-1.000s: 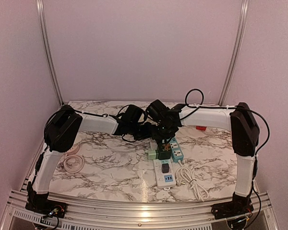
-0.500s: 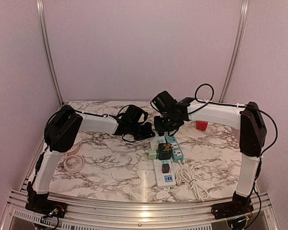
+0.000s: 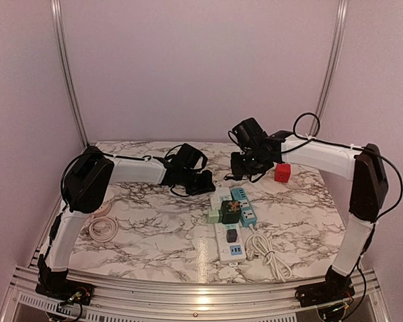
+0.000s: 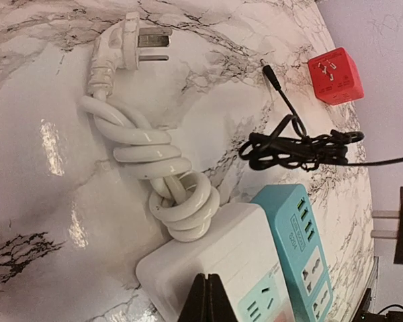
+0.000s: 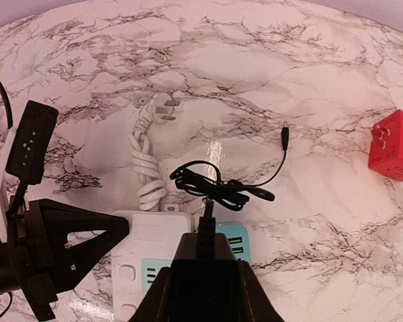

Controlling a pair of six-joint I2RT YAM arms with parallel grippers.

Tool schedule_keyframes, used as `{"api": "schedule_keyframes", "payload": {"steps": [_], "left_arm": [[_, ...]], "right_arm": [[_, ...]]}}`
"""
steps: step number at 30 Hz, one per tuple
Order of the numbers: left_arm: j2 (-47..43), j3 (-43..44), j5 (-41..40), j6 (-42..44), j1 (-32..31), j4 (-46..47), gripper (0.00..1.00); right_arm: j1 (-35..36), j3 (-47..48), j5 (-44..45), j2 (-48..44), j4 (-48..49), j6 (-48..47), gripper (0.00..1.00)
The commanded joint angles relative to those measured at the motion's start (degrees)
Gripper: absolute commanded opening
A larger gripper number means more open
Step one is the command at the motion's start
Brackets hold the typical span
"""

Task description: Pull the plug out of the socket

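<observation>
I will next sweep my right gripper down and to its right in the top view, onto the bare tabletop (image 3: 273, 206) (image 5: 342, 285) beside the teal power strip. I will release the unplugged plug there.
My right gripper (image 3: 244, 165) is shut on a black plug (image 5: 205, 251) and holds it in the air above the far end of the power strips, free of any socket. The plug's bare prongs show in the left wrist view (image 4: 389, 225). Its black cable bundle (image 5: 218, 189) hangs from it in the air. My left gripper (image 3: 204, 182) is shut and empty, its tips (image 4: 210, 298) over the end of the white power strip (image 4: 215, 261). A teal power strip (image 4: 295, 241) lies beside the white one.
A red cube adapter (image 3: 282, 172) sits at the back right. A white knotted cable with a plug (image 4: 148, 147) lies behind the white strip. The white strip's near end, with a black adapter (image 3: 230, 236), and a coiled white cable (image 3: 265, 255) lie nearer. A white coil (image 3: 102, 228) is at the left.
My right gripper has risen and moved back and right, away from the power strips, with the black plug in it. The left gripper has stayed at the strips' end.
</observation>
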Motion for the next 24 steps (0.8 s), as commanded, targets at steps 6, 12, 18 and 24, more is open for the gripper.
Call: {"api": "schedule_keyframes", "payload": {"steps": [6, 12, 18, 24], "left_arm": [[-6.33, 2.38, -3.04, 4.75, 0.04, -14.54, 0.0], [-11.0, 0.46, -2.74, 5.59, 0.04, -15.67, 0.0], [-14.92, -1.78, -2.48, 6.49, -0.04, -17.04, 0.0], [-18.66, -5.39, -1.85, 7.34, -0.22, -17.71, 0.0]], "right_arm": [[-12.08, -12.07, -11.54, -10.67, 12.12, -2.01, 0.0], [-19.74, -22.94, -25.12, -15.24, 21.83, -2.46, 0.0], [-22.03, -29.07, -28.19, -16.32, 25.16, -2.7, 0.0], [-26.12, -36.14, -32.19, -17.86, 30.1, -1.94, 0.0]]}}
